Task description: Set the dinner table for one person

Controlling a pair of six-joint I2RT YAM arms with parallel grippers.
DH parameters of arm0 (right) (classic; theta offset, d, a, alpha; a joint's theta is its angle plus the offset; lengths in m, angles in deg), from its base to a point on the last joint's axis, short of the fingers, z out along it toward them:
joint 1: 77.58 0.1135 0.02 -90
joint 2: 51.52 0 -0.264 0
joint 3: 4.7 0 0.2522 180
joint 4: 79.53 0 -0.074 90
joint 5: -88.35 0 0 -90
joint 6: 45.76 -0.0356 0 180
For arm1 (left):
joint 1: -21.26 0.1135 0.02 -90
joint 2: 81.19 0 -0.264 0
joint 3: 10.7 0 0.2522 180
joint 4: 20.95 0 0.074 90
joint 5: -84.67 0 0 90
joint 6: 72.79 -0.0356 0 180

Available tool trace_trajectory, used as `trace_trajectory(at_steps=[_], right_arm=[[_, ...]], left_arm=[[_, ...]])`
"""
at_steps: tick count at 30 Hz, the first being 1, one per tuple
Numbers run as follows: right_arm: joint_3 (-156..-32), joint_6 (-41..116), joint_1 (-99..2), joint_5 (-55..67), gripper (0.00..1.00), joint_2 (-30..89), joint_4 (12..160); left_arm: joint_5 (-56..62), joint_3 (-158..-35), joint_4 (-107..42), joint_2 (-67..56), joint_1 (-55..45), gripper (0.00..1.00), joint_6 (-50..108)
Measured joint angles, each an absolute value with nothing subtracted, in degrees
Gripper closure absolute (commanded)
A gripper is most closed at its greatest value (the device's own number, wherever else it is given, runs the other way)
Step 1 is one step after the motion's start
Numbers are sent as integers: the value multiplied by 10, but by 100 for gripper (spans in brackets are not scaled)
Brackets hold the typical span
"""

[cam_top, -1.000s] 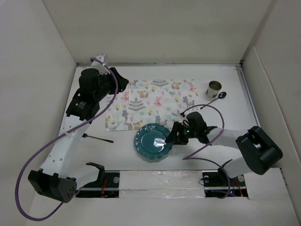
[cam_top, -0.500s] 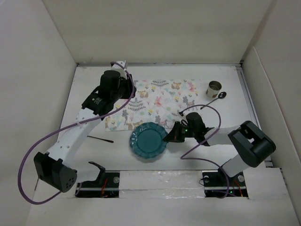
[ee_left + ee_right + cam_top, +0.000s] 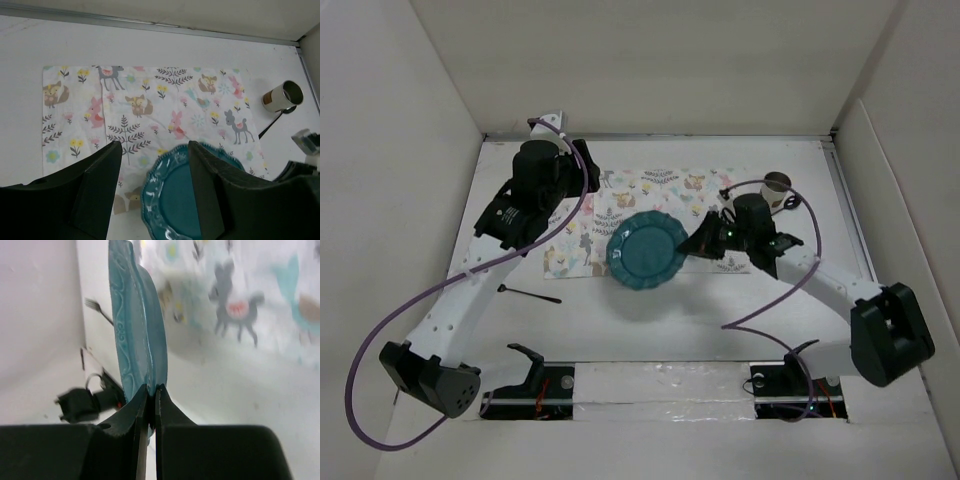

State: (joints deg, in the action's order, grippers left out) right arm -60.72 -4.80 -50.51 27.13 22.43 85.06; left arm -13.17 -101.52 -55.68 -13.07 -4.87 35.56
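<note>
The plate (image 3: 645,250) still hangs over the placemat's near edge, so my right gripper will next carry it outward and then down onto the middle of the placemat (image 3: 655,195) and release it.
A teal scalloped plate (image 3: 645,250) hangs over the near edge of the animal-patterned placemat (image 3: 655,195) on the white dinner table (image 3: 640,325). My right gripper (image 3: 696,245) is shut on the plate's right rim; in the right wrist view its fingertips (image 3: 151,390) pinch the rim of the plate (image 3: 137,325). My left gripper (image 3: 582,180) hovers open over the placemat's left part, holding nothing. In the left wrist view its gripper (image 3: 155,147) frames the placemat (image 3: 150,95) and the plate (image 3: 172,200) below it.
A small cup (image 3: 775,187) and a black spoon (image 3: 786,205) lie at the placemat's right end. A black fork (image 3: 528,293) rests on the table at the near left. White walls close in the table on three sides.
My right gripper shut on the plate's rim, lifted it and carried it away from the near edge onto the placemat's lower edge. My left arm swung right, then back left, jaws widening.
</note>
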Motion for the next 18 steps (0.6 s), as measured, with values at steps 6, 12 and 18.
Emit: trace_trajectory(at_steps=[6,12,18], right_arm=[[-761,-61,-541,286,100,391,888],[-864,-79,-562,284,100,531,902],[-899,-86,-572,277,95,603,903]], left_arm=[[-128,-1012,-555,-131,-48,47,364],[-118,-978,-547,-132,-47,47,371],[-115,-956,-539,-130,-48,48,373]])
